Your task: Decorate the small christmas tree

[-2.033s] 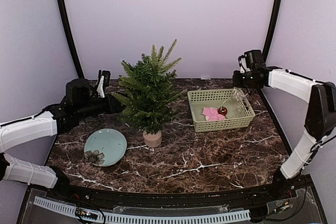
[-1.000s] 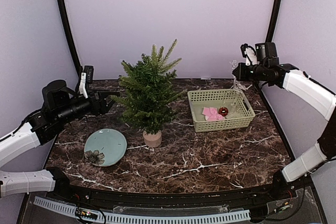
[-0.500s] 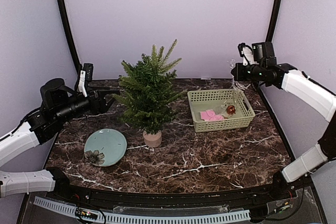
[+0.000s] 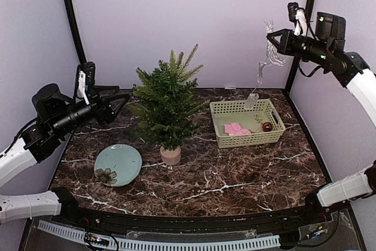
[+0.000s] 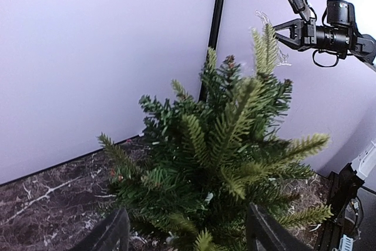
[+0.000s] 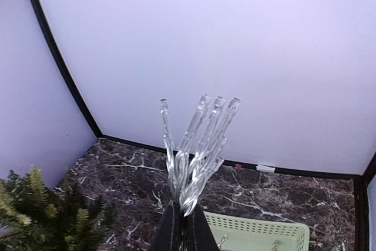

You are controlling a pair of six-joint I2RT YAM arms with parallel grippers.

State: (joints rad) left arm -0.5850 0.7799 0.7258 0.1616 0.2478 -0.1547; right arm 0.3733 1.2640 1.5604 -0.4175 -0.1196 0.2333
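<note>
My right gripper moves down and back toward my base next, to release the lights on the bare tabletop before the green basket.
The small christmas tree (image 4: pixel 167 101) stands in its beige-pink pot (image 4: pixel 170 155) mid-table; it fills the left wrist view (image 5: pixel 229 139). My left gripper (image 4: pixel 119 102) is open and empty, hovering just left of the tree's branches; its fingers (image 5: pixel 114 234) frame the tree. My right gripper (image 4: pixel 271 37) is raised high at the back right, shut on a clear string of lights (image 4: pixel 268 57) that hangs down toward the green basket (image 4: pixel 247 123). The bundled lights (image 6: pixel 197 151) stick up from the shut fingers in the right wrist view.
The green basket holds pink pieces (image 4: pixel 236 129) and a red bauble (image 4: pixel 267 126). A pale-green plate (image 4: pixel 118 164) with a flower ornament (image 4: pixel 106 174) lies front left. Black frame posts stand at the back corners.
My right gripper has risen from basket height, lifting the light string out of the basket. The bauble has rolled right. My left gripper has drawn back left and up from the tree, still open.
</note>
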